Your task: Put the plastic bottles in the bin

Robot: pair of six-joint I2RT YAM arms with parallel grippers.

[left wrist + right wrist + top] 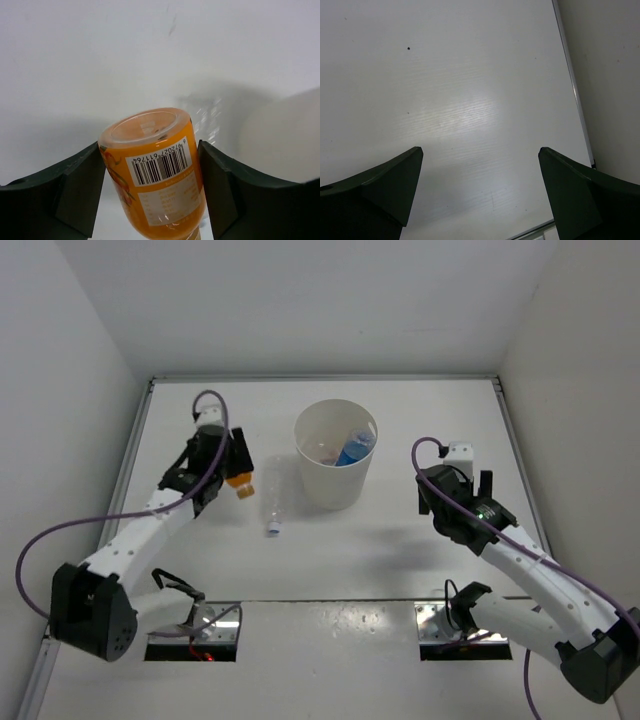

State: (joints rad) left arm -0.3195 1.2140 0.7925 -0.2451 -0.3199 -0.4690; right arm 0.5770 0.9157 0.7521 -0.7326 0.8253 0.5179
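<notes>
My left gripper rises over the bin's opening (334, 434) next and releases the orange bottle (239, 481) there. The bin stands to the gripper's right in the top view.
The short orange bottle (239, 481) is held off the table between the fingers of my left gripper (234, 466), left of the cream-white bin (335, 490). In the left wrist view the orange bottle (156, 175) fills the gap of the gripper (152, 187), its clear base toward the camera, and the bin (285, 132) shows at the right. The blue-labelled bottle (353, 447) lies inside the bin. A clear bottle with a white cap (272, 514) lies on the table left of the bin. My right gripper (468, 486) is open and empty right of the bin, over bare table (480, 192).
White walls enclose the table on three sides. A raised strip (572, 80) runs along the table's right edge. A seam crosses the table near the arm bases (330, 602).
</notes>
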